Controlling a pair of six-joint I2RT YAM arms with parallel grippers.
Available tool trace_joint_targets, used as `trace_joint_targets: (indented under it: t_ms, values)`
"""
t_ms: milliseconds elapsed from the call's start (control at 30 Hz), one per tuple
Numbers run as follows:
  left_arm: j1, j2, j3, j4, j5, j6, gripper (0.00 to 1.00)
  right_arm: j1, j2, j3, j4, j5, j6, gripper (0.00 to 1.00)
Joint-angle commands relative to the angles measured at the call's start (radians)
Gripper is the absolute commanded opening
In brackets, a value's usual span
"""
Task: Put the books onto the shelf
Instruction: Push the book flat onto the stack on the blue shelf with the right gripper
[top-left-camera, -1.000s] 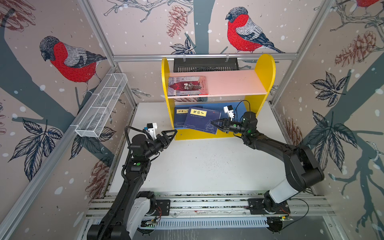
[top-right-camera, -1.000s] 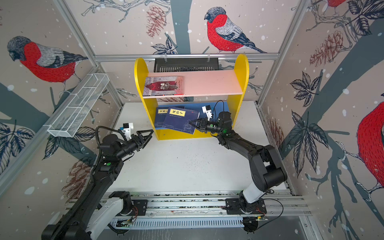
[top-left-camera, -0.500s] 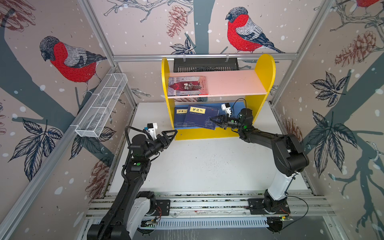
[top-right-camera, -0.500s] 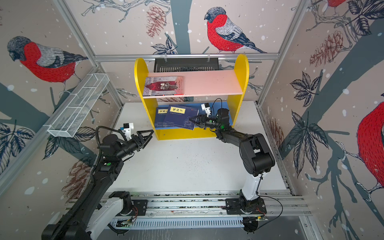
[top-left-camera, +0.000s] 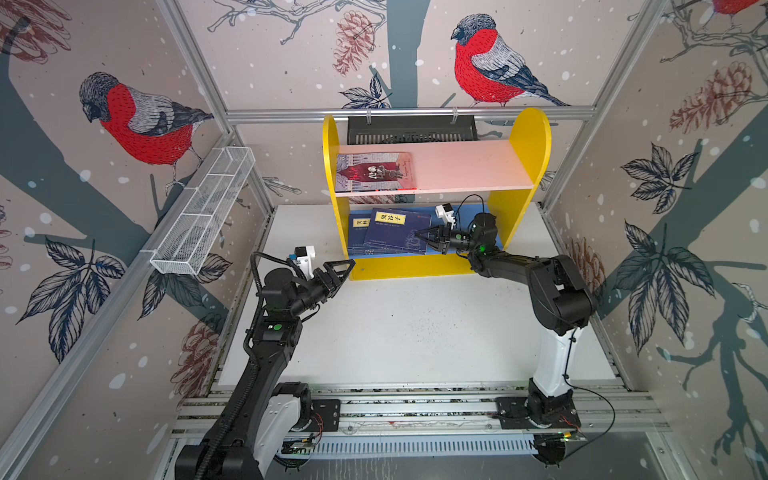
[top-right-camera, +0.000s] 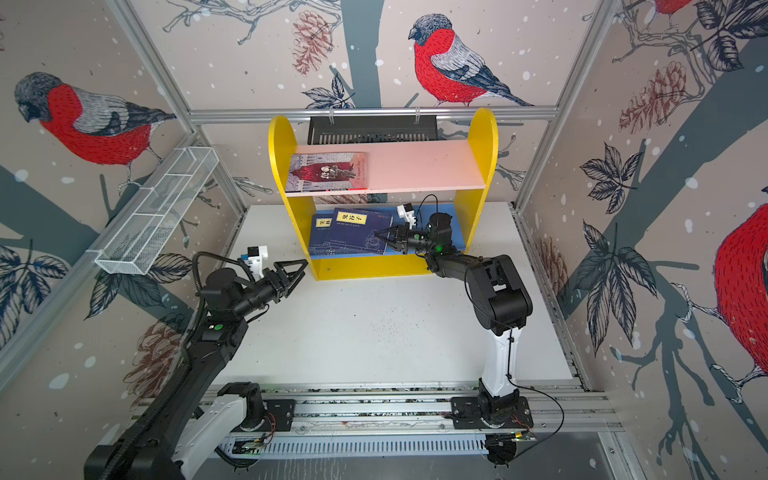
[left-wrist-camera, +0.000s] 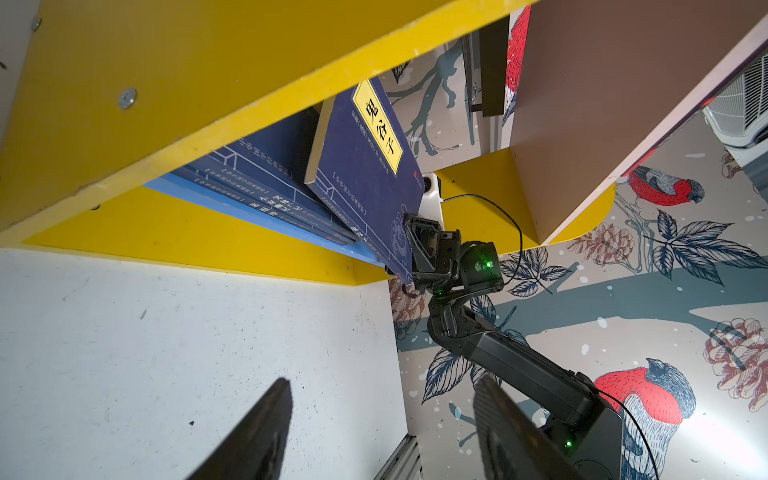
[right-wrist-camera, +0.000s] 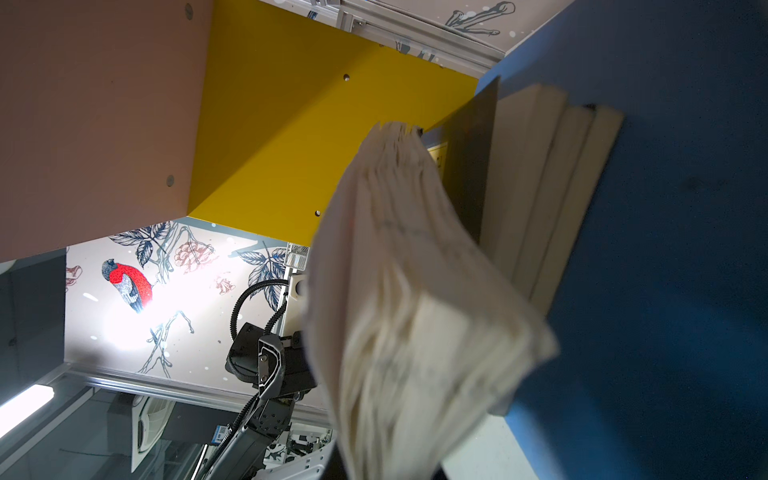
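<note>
I should next ease my right gripper outward and toward the navy stack (top-left-camera: 358, 239) (right-wrist-camera: 548, 196) beyond its fingers, then let go of the navy book's corner, because the book already leans over the stack.
The shelf (top-left-camera: 530, 137) has yellow sides, a pink upper board and a blue lower board (right-wrist-camera: 665, 249). A grey-lilac book (top-left-camera: 374, 172) lies flat at the left of the upper board. Navy books (left-wrist-camera: 257, 183) are stacked on the lower board. My right gripper (top-left-camera: 417, 235) reaches into the lower tier, shut on the corner of a navy book (top-left-camera: 395, 230) that it holds tilted over the stack. In the right wrist view that book's pages (right-wrist-camera: 415, 311) fan out and hide the jaws. My left gripper (top-left-camera: 343, 272) hangs open and empty before the shelf's left front corner.
A white wire mesh basket (top-left-camera: 203, 216) hangs on the left wall. A black slotted tray (top-left-camera: 411, 129) hangs behind the shelf. The white table (top-left-camera: 415, 332) stretches in front of the shelf to the arms' rail (top-left-camera: 415, 411).
My right gripper has pushed deeper into the lower tier, carrying the navy book back over the stack. The left arm has not moved.
</note>
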Motion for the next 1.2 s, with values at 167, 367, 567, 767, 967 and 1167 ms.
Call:
trace_joint_targets:
  t_ms: [167, 367, 567, 767, 967, 1167]
  values:
    - [0.002, -0.009, -0.007, 0.04, 0.01, 0.005, 0.7, 0.004, 0.013, 0.112, -0.319, 0.006, -0.244, 0.04]
    - [0.002, -0.011, -0.011, 0.04, 0.011, 0.002, 0.7, 0.001, 0.037, 0.196, -0.509, 0.025, -0.354, 0.06]
    - [0.003, -0.022, -0.019, 0.042, 0.013, 0.0, 0.7, 0.003, 0.069, 0.284, -0.703, 0.046, -0.467, 0.16]
    - [0.002, -0.033, -0.028, 0.047, 0.013, -0.008, 0.7, -0.002, 0.062, 0.288, -0.755, 0.078, -0.502, 0.39]
    - [0.002, -0.041, -0.034, 0.05, 0.013, -0.013, 0.7, -0.006, 0.004, 0.232, -0.719, 0.129, -0.473, 0.5]
    - [0.003, -0.049, -0.041, 0.054, 0.013, -0.018, 0.7, -0.009, -0.069, 0.14, -0.669, 0.179, -0.423, 0.52]
